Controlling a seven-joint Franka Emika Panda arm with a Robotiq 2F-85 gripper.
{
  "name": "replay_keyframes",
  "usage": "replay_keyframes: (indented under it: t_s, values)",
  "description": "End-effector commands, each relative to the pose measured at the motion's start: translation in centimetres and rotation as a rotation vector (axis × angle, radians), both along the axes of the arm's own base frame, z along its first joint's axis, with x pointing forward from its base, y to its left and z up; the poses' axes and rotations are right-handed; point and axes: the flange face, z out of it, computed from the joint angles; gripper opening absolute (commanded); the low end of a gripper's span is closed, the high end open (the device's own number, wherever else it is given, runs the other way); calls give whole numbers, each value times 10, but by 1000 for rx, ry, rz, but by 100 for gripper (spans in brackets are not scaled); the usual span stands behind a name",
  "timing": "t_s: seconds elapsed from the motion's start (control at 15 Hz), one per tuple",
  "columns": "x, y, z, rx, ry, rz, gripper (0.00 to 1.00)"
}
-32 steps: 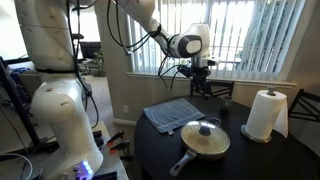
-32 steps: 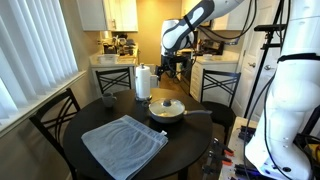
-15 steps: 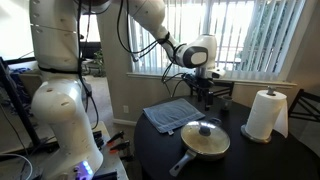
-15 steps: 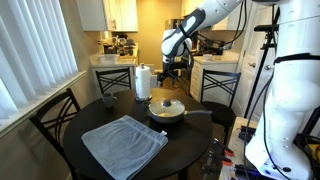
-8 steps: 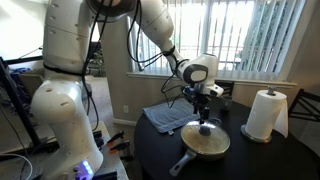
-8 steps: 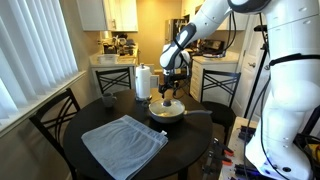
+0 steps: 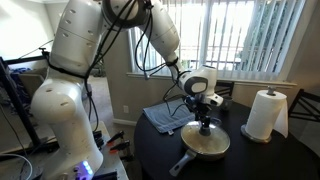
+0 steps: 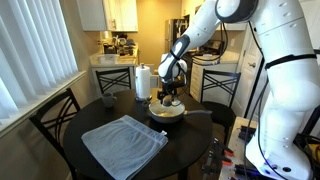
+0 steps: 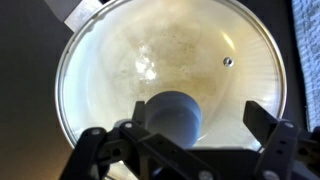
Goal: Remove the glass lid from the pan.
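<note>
I need to move my open gripper down and a little to the left in the wrist view, onto the dark knob [image 7: 205, 129] [image 9: 173, 117], because the knob is off-centre between my fingers.
The pan [image 7: 190, 158] sits on the dark round table [image 7: 250, 160], its grey handle towards the table edge. The glass lid [image 7: 212, 143] covers it and fills the wrist view [image 9: 130, 70], with its dark knob [image 9: 173, 113] at the centre. My gripper [image 7: 205, 124] is right above the lid in both exterior views [image 8: 168, 98]. In the wrist view the gripper [image 9: 182, 138] is open, its two fingers spread either side of the knob and not touching it.
A blue-grey folded cloth [image 7: 165, 116] lies on the table beside the pan, and shows nearer the camera in an exterior view [image 8: 122, 143]. A white paper towel roll [image 7: 264, 115] stands on the pan's other side. Chairs [image 8: 52, 118] ring the table.
My gripper has come down from well above the table to just over the lid, stopping around the knob. The pan, lid and cloth have not moved.
</note>
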Motion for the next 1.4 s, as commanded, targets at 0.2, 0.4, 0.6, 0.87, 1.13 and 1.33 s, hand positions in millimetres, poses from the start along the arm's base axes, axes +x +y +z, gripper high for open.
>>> replay_keyframes:
  t_s: [0.2, 0.4, 0.6, 0.87, 1.13, 1.33]
  values:
    - [7, -16, -23, 37, -48, -35, 100]
    - [3, -26, -22, 63, -84, -75, 100]
    - [2, -35, -20, 74, -117, -101, 100]
    - [1, -37, -22, 77, -111, -112, 100]
    - [1, -36, -21, 74, -110, -105, 74]
    - [0, -35, -19, 70, -105, -105, 54]
